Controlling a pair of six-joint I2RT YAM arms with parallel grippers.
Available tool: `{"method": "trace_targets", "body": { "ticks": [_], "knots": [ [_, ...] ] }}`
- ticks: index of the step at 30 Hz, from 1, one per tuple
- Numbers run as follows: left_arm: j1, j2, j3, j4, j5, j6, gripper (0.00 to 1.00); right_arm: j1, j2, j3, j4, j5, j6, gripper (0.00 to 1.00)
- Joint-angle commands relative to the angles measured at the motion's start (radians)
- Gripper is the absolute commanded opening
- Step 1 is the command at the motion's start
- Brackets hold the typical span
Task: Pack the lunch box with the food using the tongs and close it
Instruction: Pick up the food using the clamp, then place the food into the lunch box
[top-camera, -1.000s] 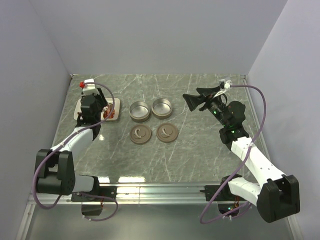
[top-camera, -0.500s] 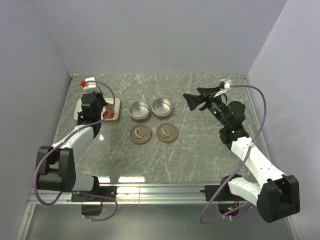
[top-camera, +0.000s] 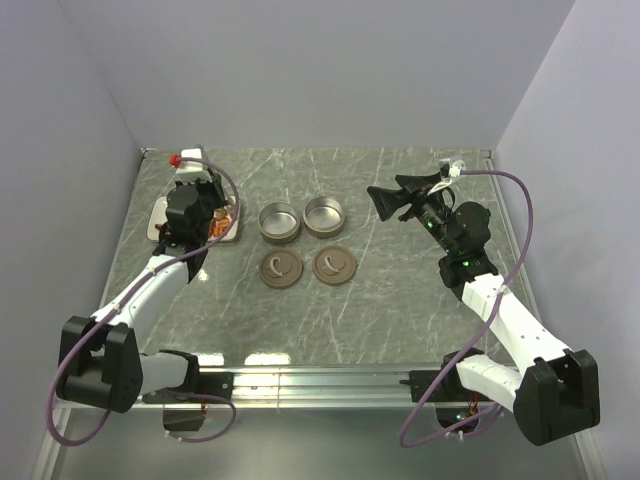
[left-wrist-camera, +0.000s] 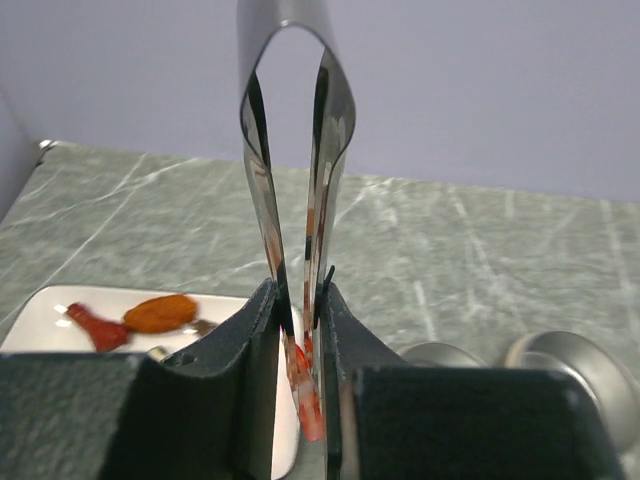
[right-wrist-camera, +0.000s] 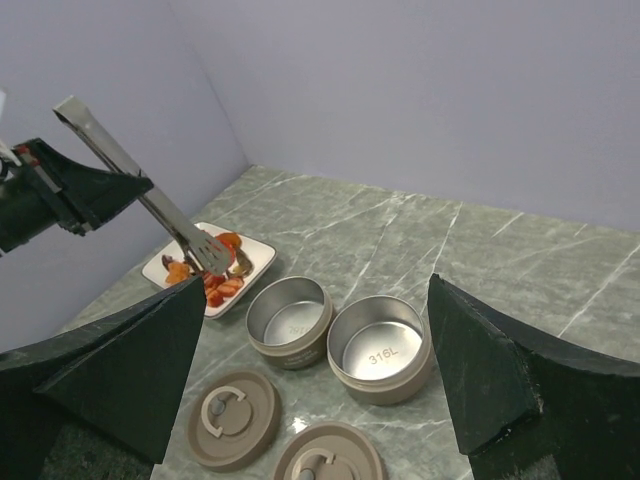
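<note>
The tongs will next go sideways with my left gripper, from the white plate (top-camera: 160, 222) to over the tin beside that plate.
My left gripper (top-camera: 193, 203) (left-wrist-camera: 298, 296) is shut on the metal tongs (left-wrist-camera: 318, 150) (right-wrist-camera: 150, 205). The tongs' blades are squeezed together on a red piece of food (left-wrist-camera: 308, 400), just above the white plate (top-camera: 160, 222) (left-wrist-camera: 40, 305) (right-wrist-camera: 262, 250). More food (right-wrist-camera: 222, 285) lies on that plate, including an orange piece (left-wrist-camera: 160, 312) and a red one (left-wrist-camera: 95, 328). The lunch box is two open round tins (top-camera: 279, 222) (top-camera: 324, 215) (right-wrist-camera: 290, 320) (right-wrist-camera: 380, 347), both empty. My right gripper (top-camera: 395, 195) (right-wrist-camera: 318, 290) hangs open in the air right of the tins, holding nothing.
Two brown lids (top-camera: 280, 267) (top-camera: 334, 265) (right-wrist-camera: 227, 418) (right-wrist-camera: 328, 462) lie flat in front of the tins. Walls close the table at the left, back and right. The plate sits near the back left corner.
The tongs have closed on a red piece of food. My left wrist has turned and shifted slightly toward the back right over the plate. The right arm has not moved.
</note>
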Motion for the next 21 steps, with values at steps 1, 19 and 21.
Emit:
{"method": "trace_targets", "body": {
  "ticks": [1, 19, 21],
  "knots": [
    [-0.042, -0.045, 0.063, 0.010, 0.035, 0.009, 0.16, 0.005, -0.023, -0.018, 0.023, 0.022, -0.012, 0.98],
    [-0.142, 0.032, 0.123, 0.043, 0.160, -0.005, 0.16, 0.007, -0.153, -0.116, -0.034, 0.102, -0.017, 0.98],
    [-0.148, 0.050, 0.132, 0.060, 0.165, -0.003, 0.16, 0.007, -0.178, -0.136, -0.032, 0.108, -0.018, 0.98]
  ]
}}
